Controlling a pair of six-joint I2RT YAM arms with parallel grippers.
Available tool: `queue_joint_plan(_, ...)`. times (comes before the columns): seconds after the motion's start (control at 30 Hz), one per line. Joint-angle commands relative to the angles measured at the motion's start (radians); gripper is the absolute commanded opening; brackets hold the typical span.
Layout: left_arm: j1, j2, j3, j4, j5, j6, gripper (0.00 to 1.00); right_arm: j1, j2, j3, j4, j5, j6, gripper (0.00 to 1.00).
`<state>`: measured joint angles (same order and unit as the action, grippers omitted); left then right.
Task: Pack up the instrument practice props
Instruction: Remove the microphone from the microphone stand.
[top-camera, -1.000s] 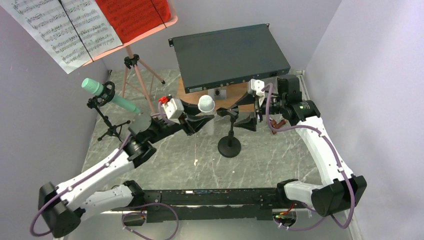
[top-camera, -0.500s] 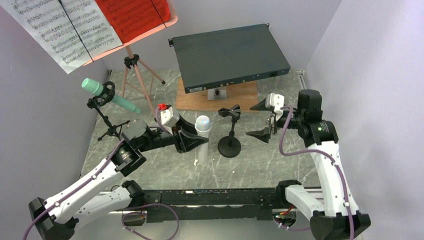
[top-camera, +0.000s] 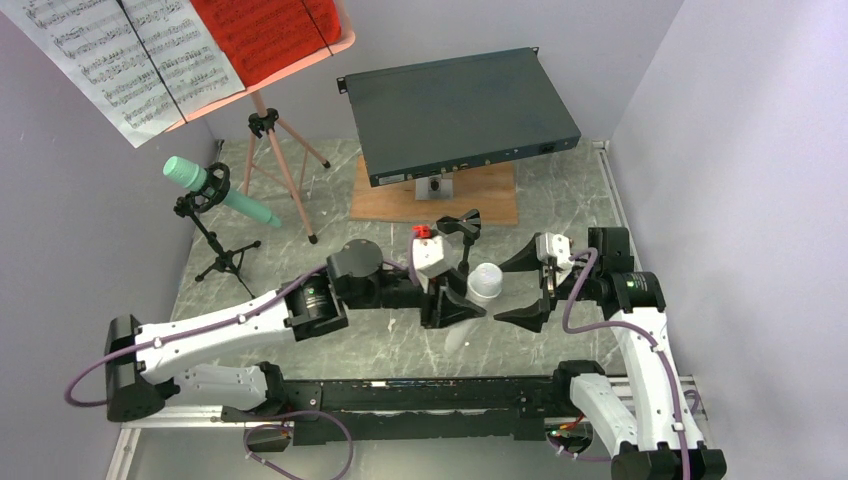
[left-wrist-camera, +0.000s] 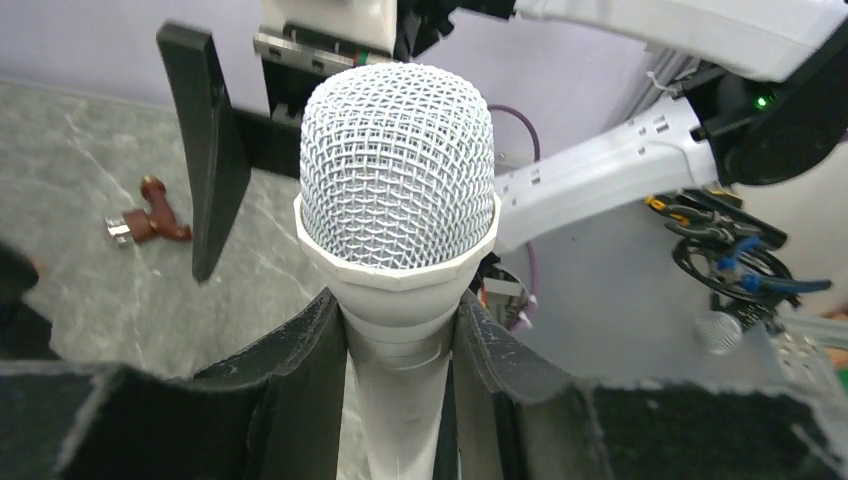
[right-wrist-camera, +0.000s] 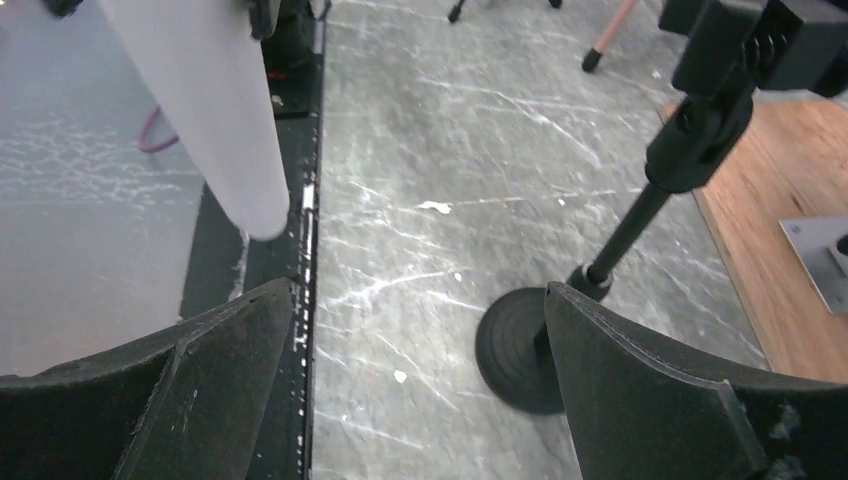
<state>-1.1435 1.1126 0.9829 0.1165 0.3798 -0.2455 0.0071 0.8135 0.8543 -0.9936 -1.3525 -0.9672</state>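
Observation:
I will turn my right gripper and bring its open fingers around the white tube below the mesh head, since it hangs to their left in the top view.
My left gripper (top-camera: 452, 305) is shut on a white microphone-shaped tube (top-camera: 484, 283) just below its mesh head (left-wrist-camera: 398, 180), holding it over the near middle of the table. The right gripper (top-camera: 506, 294) stands wide open just right of that head, touching nothing. In the right wrist view the tube's white body (right-wrist-camera: 205, 120) hangs at the upper left and the gripper (right-wrist-camera: 420, 335) is empty. The black round-based mic stand (right-wrist-camera: 640, 215) stands just behind. The salmon music stand (top-camera: 283, 172) carries white sheet pages (top-camera: 130, 55) and a red page (top-camera: 265, 35). A mint tube (top-camera: 215, 188) sits on a small tripod.
A dark grey rack box (top-camera: 460, 105) rests on a wooden board (top-camera: 395, 203) at the back. A small brown part (left-wrist-camera: 150, 212) lies on the marble table (top-camera: 560, 190) at the right. Purple walls close in on both sides.
My left arm has carried the white tube right and toward the near edge. The right gripper has drawn back from the wooden board to the tube's right side and opened wider.

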Motion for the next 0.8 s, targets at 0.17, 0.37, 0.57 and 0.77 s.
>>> queue_joint_plan(0.17, -0.110, 0.173, 0.174, 0.146, -0.423, 0.145, 0.00, 0.008, -0.045, 0.001, -0.048, -0.274, -0.024, 1.00)
queue_joint_plan(0.37, -0.149, 0.273, 0.223, 0.269, -0.519, 0.130, 0.00, 0.054, -0.086, -0.019, 0.095, -0.284, 0.127, 0.97)
queue_joint_plan(0.57, -0.187, 0.312, 0.235, 0.368, -0.599, 0.099, 0.00, 0.102, -0.132, -0.056, 0.350, -0.237, 0.403, 0.82)
queue_joint_plan(0.77, -0.195, 0.294, 0.212, 0.401, -0.663, 0.076, 0.00, 0.126, -0.143, -0.101, 0.617, -0.154, 0.722, 0.75)
